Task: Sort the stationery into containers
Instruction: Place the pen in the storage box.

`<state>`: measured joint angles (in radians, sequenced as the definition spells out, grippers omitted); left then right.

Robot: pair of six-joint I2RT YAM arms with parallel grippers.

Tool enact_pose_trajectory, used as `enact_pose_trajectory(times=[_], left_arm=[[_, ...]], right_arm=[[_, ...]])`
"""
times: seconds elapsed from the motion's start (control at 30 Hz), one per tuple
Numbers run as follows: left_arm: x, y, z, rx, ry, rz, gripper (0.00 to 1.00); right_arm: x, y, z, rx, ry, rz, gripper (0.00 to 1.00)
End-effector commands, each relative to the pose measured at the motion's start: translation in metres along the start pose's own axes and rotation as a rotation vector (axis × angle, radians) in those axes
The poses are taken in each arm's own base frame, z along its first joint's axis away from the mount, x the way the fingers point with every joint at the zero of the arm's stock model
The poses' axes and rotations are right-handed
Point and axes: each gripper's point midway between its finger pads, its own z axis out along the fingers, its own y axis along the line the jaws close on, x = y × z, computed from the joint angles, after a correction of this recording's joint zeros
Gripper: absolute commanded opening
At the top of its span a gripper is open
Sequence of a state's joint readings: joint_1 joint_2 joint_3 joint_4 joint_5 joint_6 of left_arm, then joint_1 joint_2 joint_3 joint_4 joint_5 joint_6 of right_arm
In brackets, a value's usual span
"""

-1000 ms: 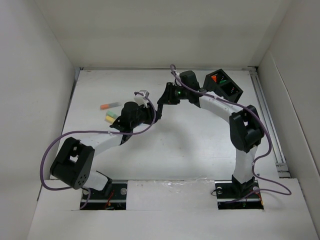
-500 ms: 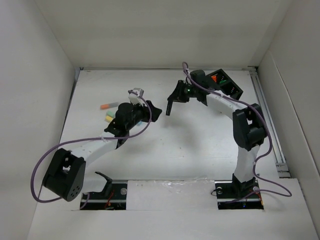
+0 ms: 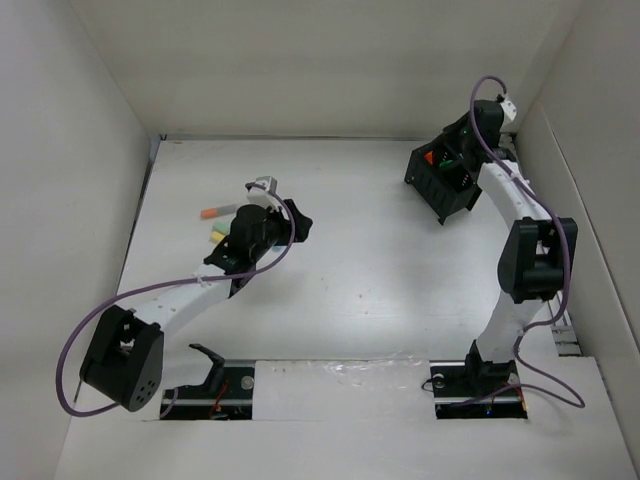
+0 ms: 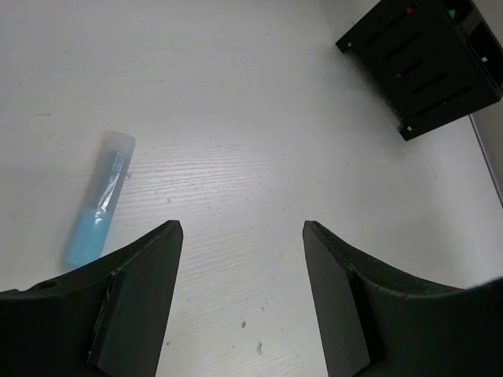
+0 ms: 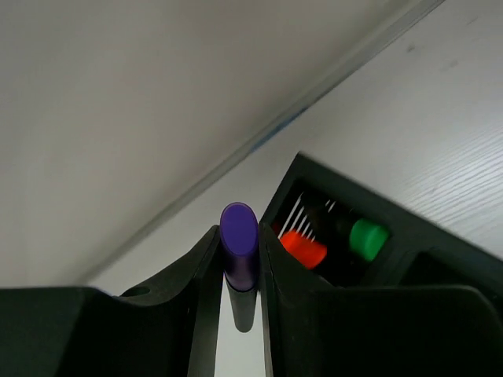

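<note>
I should move my right gripper right in the right wrist view, over the container's orange and green caps, and release the marker beside them.
My right gripper (image 5: 238, 232) is shut on a purple-capped black marker (image 5: 238, 236), cap pointing up toward the wrist camera, next to the open top of the black container (image 5: 314, 177). An orange cap (image 5: 303, 248) and a green cap (image 5: 367, 238) show inside it. From above, the right gripper (image 3: 453, 157) hangs over the container (image 3: 441, 203) at the back right. My left gripper (image 4: 240, 229) is open over bare table with nothing between its fingers. A light blue marker (image 4: 98, 206) lies to its left. In the top view the left gripper (image 3: 296, 222) is left of centre.
An orange-capped marker (image 3: 217, 211) and a yellow and green pair (image 3: 218, 235) lie on the table left of the left arm. White walls enclose the table on three sides. A metal rail (image 3: 535, 215) runs along the right edge, close to the container.
The two grippers were close together at the table's middle. The left gripper has since opened and drawn back slightly. The right arm has swung to the container at the back right.
</note>
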<state>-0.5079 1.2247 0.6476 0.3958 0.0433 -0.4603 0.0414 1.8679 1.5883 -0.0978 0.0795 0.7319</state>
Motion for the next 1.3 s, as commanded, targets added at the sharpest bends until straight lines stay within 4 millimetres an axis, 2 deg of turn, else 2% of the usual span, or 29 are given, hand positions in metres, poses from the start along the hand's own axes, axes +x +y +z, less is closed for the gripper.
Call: enact_pose_trajectory(times=[0.0, 0.03, 0.07, 0.13, 0.2, 0.37, 0.47, 0.5, 0.6, 0.63, 0.7, 0.73, 0.87, 1.0, 1.07, 1.1, 1.13, 1.2, 1.23, 1.27], left_arm=[[-0.024, 0.001, 0.001, -0.061, -0.046, -0.029, 0.59], [-0.025, 0.001, 0.005, -0.063, -0.042, -0.029, 0.59], [-0.016, 0.008, 0.007, -0.09, -0.015, -0.028, 0.59], [-0.021, 0.005, 0.009, -0.089, -0.016, -0.028, 0.59], [-0.016, 0.011, 0.011, -0.113, -0.002, -0.027, 0.59], [-0.017, 0.024, 0.013, -0.195, 0.003, -0.021, 0.59], [-0.018, 0.036, 0.016, -0.258, -0.004, -0.006, 0.59], [-0.012, 0.043, 0.018, -0.291, 0.022, 0.0, 0.59], [-0.013, 0.049, 0.022, -0.332, 0.032, 0.015, 0.59], [-0.004, 0.054, 0.025, -0.347, 0.058, 0.019, 0.59], [-0.008, 0.057, 0.03, -0.371, 0.047, 0.023, 0.63], [0.002, 0.065, 0.032, -0.403, 0.084, 0.04, 0.64], [0.009, 0.075, 0.038, -0.451, 0.111, 0.052, 0.65], [0.014, 0.081, 0.041, -0.476, 0.126, 0.059, 0.67], [0.014, 0.08, 0.044, -0.468, 0.133, 0.066, 0.67], [0.014, 0.08, 0.044, -0.468, 0.133, 0.066, 0.67], [0.014, 0.08, 0.044, -0.468, 0.133, 0.066, 0.67], [0.018, 0.082, 0.045, -0.473, 0.142, 0.068, 0.67], [0.018, 0.082, 0.045, -0.473, 0.142, 0.068, 0.67], [0.014, 0.08, 0.046, -0.468, 0.136, 0.075, 0.67]], right_arm=[[-0.062, 0.002, -0.014, 0.118, -0.257, 0.043, 0.0], [-0.069, -0.007, -0.014, 0.147, -0.281, 0.038, 0.0], [-0.073, -0.01, -0.011, 0.168, -0.301, 0.04, 0.0], [-0.076, -0.013, -0.004, 0.19, -0.315, 0.029, 0.0], [-0.081, -0.018, 0.001, 0.211, -0.32, 0.02, 0.0], [-0.069, -0.025, 0.017, 0.246, -0.267, -0.007, 0.0], [-0.063, -0.036, 0.019, 0.276, -0.266, -0.021, 0.01], [-0.063, -0.036, 0.019, 0.276, -0.266, -0.021, 0.03], [-0.052, -0.039, 0.023, 0.283, -0.245, -0.038, 0.04], [-0.052, -0.039, 0.023, 0.285, -0.244, -0.048, 0.07], [-0.046, -0.04, 0.025, 0.295, -0.24, -0.063, 0.14], [-0.042, -0.036, 0.025, 0.288, -0.233, -0.079, 0.24], [-0.039, -0.035, 0.022, 0.318, -0.248, -0.098, 0.42], [-0.036, -0.027, 0.016, 0.293, -0.233, -0.091, 0.5], [-0.036, -0.017, 0.006, 0.268, -0.232, -0.079, 0.56], [-0.043, -0.011, 0.002, 0.251, -0.25, -0.063, 0.58], [-0.038, -0.006, -0.002, 0.237, -0.24, -0.057, 0.59], [-0.042, 0.002, -0.018, 0.206, -0.237, -0.011, 0.59], [-0.036, 0.01, -0.026, 0.174, -0.215, -0.001, 0.59], [-0.017, 0.007, -0.031, 0.171, -0.19, -0.003, 0.59]])
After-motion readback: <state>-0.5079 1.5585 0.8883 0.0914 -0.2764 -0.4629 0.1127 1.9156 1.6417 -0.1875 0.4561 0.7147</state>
